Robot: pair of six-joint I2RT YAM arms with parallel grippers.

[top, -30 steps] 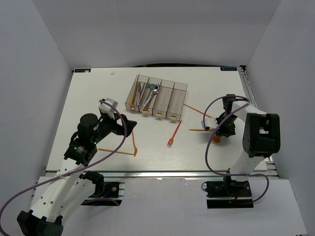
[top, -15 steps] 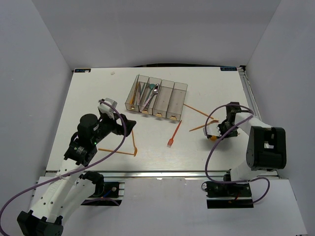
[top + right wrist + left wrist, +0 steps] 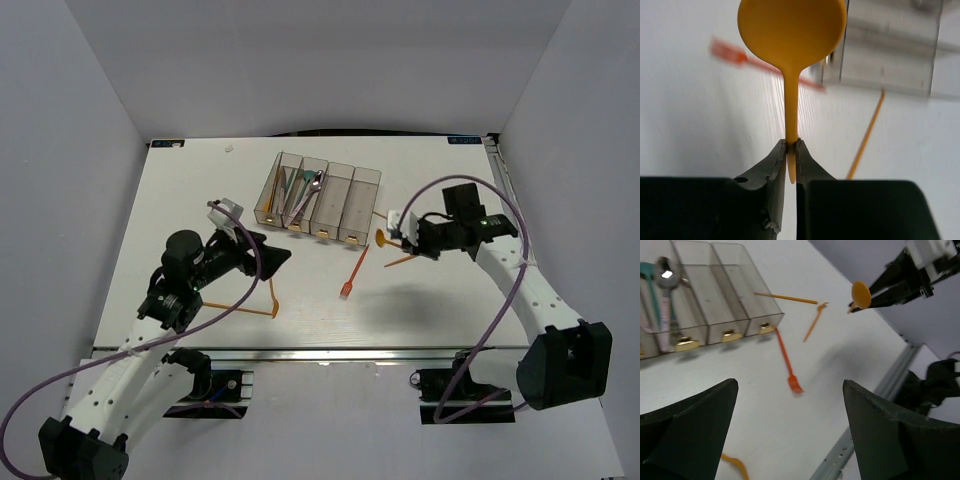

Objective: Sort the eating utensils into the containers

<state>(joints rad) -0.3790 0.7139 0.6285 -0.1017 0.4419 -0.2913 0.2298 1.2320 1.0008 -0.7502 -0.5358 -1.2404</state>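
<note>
I will next move my left gripper across onto the orange spoon's neck [image 3: 389, 242] [image 3: 853, 306], because it lies to the gripper's right in the top view and sticks out bare from my right gripper.
My right gripper [image 3: 405, 240] is shut on the handle of an orange spoon [image 3: 381, 237] and holds it above the table, just right of the containers [image 3: 340, 205]; its wrist view shows the spoon [image 3: 792, 30] straight ahead of the shut gripper [image 3: 791, 150]. The containers are four clear bins in a row. The two left bins hold orange, teal and silver utensils [image 3: 305, 185]. My left gripper [image 3: 278, 257] is open and empty, left of a red fork [image 3: 353, 272]. The red fork [image 3: 788, 365] also shows in the left wrist view.
Two orange utensils [image 3: 262, 305] lie by my left gripper. An orange knife [image 3: 393, 219] and an orange fork [image 3: 405, 262] lie on the table under my right arm. White walls enclose the table on three sides.
My right arm has swung up and left from the table's right side, carrying the orange spoon toward the bins. My left gripper has shifted slightly right.
</note>
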